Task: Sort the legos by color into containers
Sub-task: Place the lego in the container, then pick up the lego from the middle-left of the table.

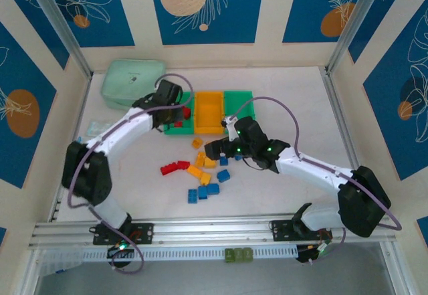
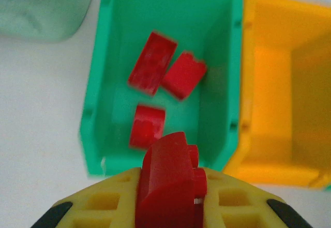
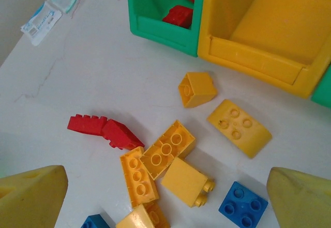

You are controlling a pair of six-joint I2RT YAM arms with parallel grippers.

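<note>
Only red legos are inside the green container. My left gripper should next move outward from the green container's near end, over the far part of the green container, and release the lego.
My left gripper is shut on a red lego and hangs over the near end of the left green container, where three red legos lie. The orange container stands right beside it, and the right green container ends the row. My right gripper is open above the loose pile on the table: several yellow legos, two red legos and blue legos. In the top view the left gripper is at the bins and the right gripper is over the pile.
A pale mint zippered pouch lies left of the bins at the back. A small clear packet rests on the table to the left. Metal frame posts and walls close in the table's sides and back.
</note>
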